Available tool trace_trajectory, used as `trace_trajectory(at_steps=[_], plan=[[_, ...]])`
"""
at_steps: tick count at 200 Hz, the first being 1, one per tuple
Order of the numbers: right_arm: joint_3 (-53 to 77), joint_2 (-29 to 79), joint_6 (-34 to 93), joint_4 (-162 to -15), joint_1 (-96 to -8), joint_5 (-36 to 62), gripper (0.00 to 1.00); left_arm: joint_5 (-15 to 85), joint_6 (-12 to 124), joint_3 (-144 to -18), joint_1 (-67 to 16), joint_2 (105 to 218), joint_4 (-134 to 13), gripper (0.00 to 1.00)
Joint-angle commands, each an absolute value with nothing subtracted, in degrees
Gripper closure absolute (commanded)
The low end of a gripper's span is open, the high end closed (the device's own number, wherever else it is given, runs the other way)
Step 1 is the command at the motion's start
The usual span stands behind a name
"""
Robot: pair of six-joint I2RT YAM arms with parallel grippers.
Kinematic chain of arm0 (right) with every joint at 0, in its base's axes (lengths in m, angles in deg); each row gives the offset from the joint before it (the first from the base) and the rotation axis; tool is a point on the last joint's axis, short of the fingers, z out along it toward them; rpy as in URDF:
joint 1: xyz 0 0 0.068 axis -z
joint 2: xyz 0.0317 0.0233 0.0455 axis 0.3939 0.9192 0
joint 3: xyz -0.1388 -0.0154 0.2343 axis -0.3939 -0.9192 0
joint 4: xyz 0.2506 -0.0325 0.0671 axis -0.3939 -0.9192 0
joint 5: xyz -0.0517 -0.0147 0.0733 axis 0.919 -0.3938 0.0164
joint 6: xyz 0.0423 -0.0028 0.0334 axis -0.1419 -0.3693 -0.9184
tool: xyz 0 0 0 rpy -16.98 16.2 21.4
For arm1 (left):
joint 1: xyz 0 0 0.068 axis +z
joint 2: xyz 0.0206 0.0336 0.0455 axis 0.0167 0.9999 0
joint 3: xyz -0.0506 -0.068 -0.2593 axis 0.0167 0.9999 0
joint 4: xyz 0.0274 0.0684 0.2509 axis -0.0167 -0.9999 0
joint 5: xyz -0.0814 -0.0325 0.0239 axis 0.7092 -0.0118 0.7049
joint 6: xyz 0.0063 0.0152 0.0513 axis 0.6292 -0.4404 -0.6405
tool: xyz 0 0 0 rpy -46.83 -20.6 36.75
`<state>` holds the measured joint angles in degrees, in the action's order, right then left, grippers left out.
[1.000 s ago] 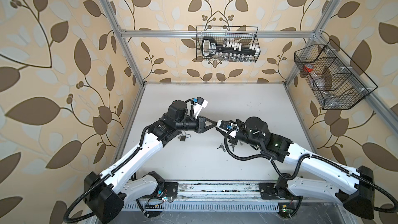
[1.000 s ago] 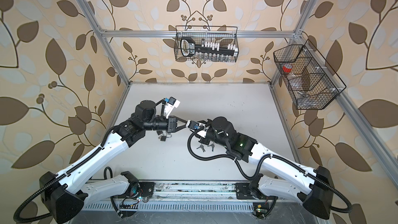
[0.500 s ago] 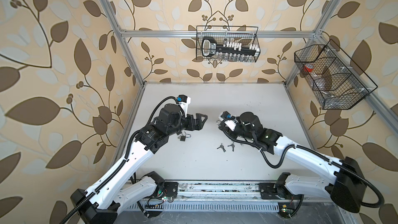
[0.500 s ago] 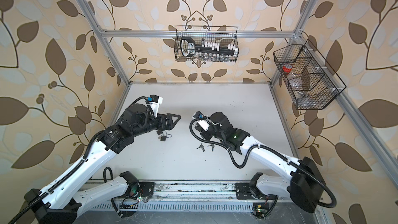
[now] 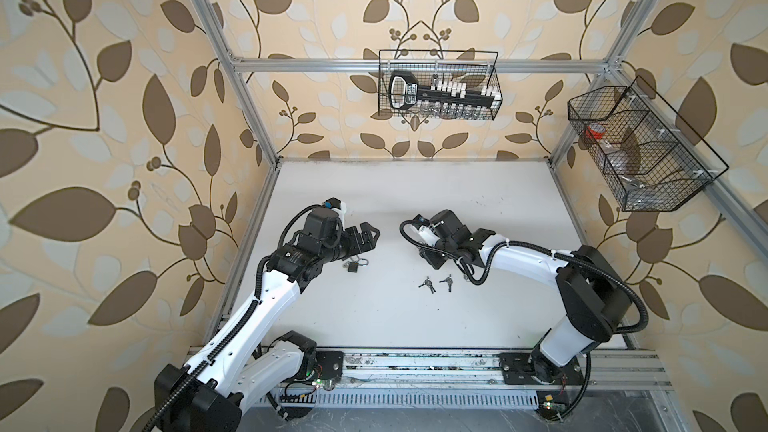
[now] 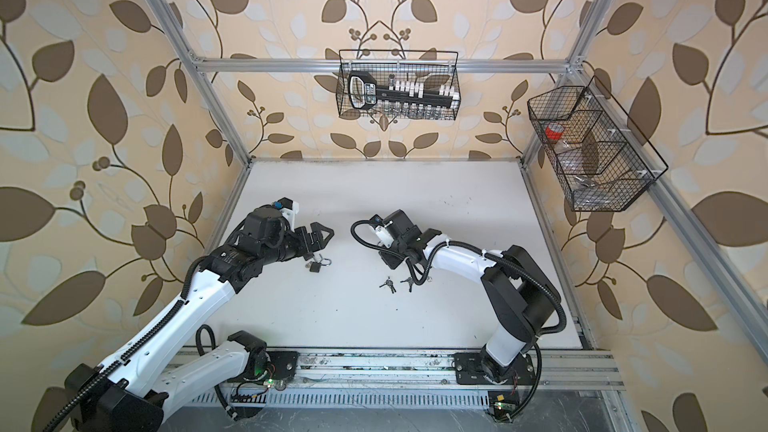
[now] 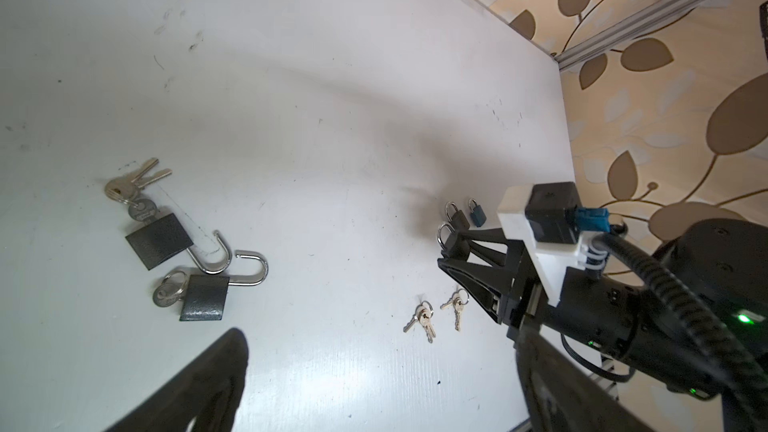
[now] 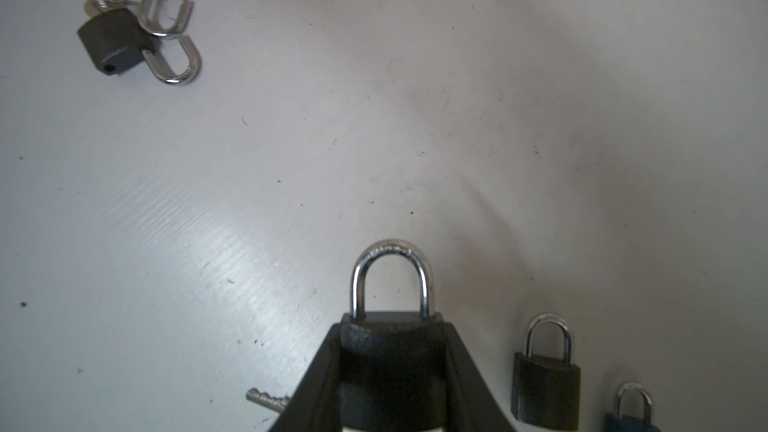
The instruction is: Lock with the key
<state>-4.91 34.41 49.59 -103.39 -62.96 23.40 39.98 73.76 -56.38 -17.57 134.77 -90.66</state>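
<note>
I will next bring the dark padlock down with my right gripper onto the bare tabletop (image 8: 473, 331) beside the small dark padlock below and release it, as its shackle is closed.
My right gripper (image 8: 390, 371) is shut on a dark padlock (image 8: 390, 338) whose silver shackle (image 8: 392, 276) is closed and sticks out past the fingertips. A key blade (image 8: 266, 398) shows beside one finger. In both top views this gripper (image 5: 433, 258) (image 6: 390, 260) hangs low right of centre. My left gripper (image 5: 369, 238) (image 6: 322, 238) (image 7: 374, 401) is open and empty, just above two open-shackled padlocks (image 7: 160, 238) (image 7: 203, 297), each with a key in it. Only one of these padlocks (image 5: 355, 266) (image 6: 318, 264) shows in the top views.
Two loose key bunches (image 5: 428, 284) (image 5: 447, 282) lie on the white table (image 5: 498, 201) near the right gripper. A small dark padlock (image 8: 544, 384) and a blue one (image 8: 631, 413) stand beside it, shackles closed. Wire baskets (image 5: 438, 85) (image 5: 640, 147) hang on the walls.
The two grippers met at the table's middle a second ago. The left one has opened and drawn back left; the right one has stayed near the middle, still holding its padlock.
</note>
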Motion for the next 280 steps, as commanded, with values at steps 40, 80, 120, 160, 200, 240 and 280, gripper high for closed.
trace_trajectory(at_steps=[40,80,120,160,200,240,280], plan=[[-1.02,40.0,46.3,-106.96,-61.39,26.89,1.0,43.94,76.52,-55.34,-12.78,133.11,-88.25,0.01],[-0.89,42.03,46.24,-107.34,-60.92,26.32,1.0,43.5,75.87,-55.92,-12.67,133.3,-88.56,0.01],[-0.34,43.43,46.34,-107.54,-60.65,24.99,0.98,44.17,75.17,-56.49,-12.68,133.43,-88.71,0.01],[-0.08,44.51,46.69,-107.54,-60.57,24.3,0.95,44.28,75.16,-56.4,-12.67,133.43,-88.8,0.01],[-0.47,44.96,46.85,-107.71,-60.52,24.62,0.88,44.53,75.03,-56.14,-12.67,133.25,-88.77,0.01],[-1.02,45.3,46.52,-107.7,-60.46,25.01,0.79,44.62,74.78,-56.35,-12.67,133.13,-89.1,0.01],[-1.73,45.17,46.47,-107.63,-60.46,25.16,0.67,44.92,74.78,-56.22,-12.67,133.02,-89.18,0.01]])
